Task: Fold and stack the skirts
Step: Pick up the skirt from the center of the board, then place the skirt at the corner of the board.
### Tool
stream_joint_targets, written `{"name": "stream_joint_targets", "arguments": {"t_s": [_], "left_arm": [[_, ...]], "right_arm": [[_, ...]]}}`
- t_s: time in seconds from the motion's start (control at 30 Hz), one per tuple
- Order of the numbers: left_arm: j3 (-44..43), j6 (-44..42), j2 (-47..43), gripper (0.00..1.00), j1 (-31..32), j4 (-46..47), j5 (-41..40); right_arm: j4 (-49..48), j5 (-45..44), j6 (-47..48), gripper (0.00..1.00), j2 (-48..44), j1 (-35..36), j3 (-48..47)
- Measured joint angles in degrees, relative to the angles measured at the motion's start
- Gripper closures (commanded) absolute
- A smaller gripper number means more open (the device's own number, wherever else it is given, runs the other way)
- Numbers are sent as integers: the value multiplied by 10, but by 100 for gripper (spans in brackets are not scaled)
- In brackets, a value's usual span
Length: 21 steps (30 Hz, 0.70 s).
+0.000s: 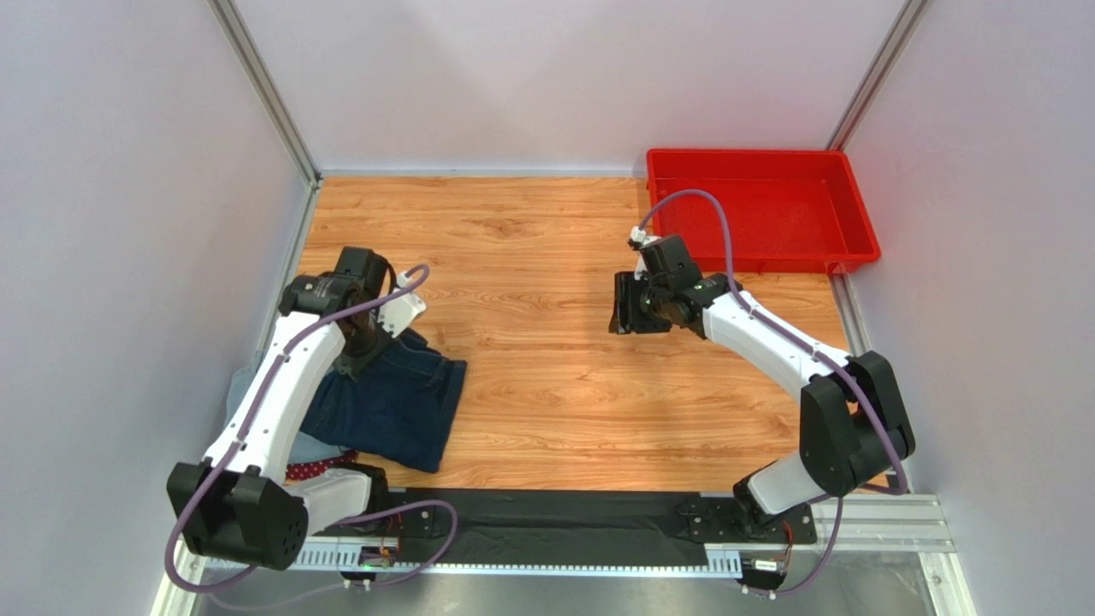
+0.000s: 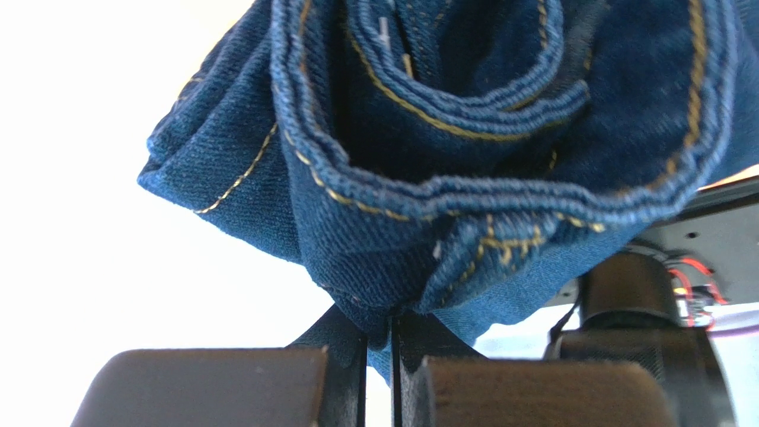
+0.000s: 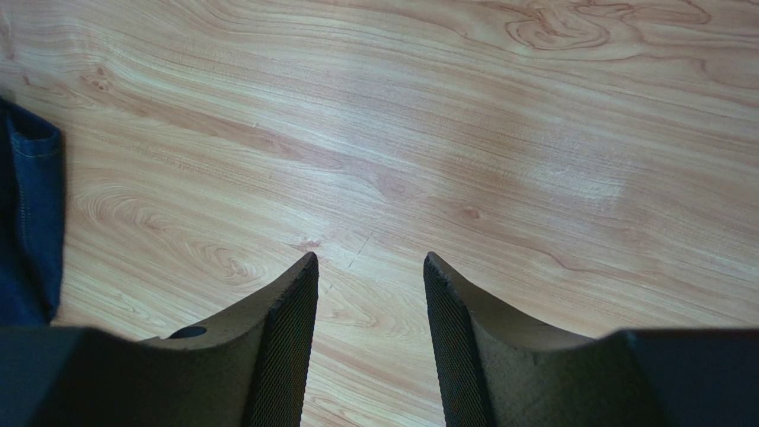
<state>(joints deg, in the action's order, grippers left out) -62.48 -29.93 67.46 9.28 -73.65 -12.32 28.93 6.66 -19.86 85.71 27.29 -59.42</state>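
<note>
My left gripper holds the navy skirt's fold and will next move down and left in the top view over the stacked pale blue-grey cloth, lower and release.
The dark navy denim skirt (image 1: 401,404) lies bunched at the table's left side, partly under my left arm. My left gripper (image 1: 365,342) is shut on a fold of it. In the left wrist view the navy skirt (image 2: 445,133), with yellow stitching, hangs pinched between the jaws of that gripper (image 2: 379,325). A strip of the dark red dotted skirt (image 1: 321,466) shows near the left arm's base, with pale blue-grey cloth (image 1: 303,447) beside it. My right gripper (image 1: 630,308) hovers open over bare wood mid-table. The right wrist view shows that gripper (image 3: 370,262) empty, with the navy skirt's edge (image 3: 31,222) at far left.
A red plastic tray (image 1: 859,229) stands at the back right corner. Grey walls close in the wooden table (image 1: 540,257) on the left, back and right. A black strip (image 1: 553,520) runs along the near edge between the arm bases.
</note>
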Motion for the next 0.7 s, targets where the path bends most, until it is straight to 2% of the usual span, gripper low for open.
{"name": "stream_joint_targets", "arguments": {"t_s": [0.7], "left_arm": [[-76, -3, -100, 100, -2, -41, -155]], "right_arm": [[3, -17, 20, 51, -19, 0, 0]]}}
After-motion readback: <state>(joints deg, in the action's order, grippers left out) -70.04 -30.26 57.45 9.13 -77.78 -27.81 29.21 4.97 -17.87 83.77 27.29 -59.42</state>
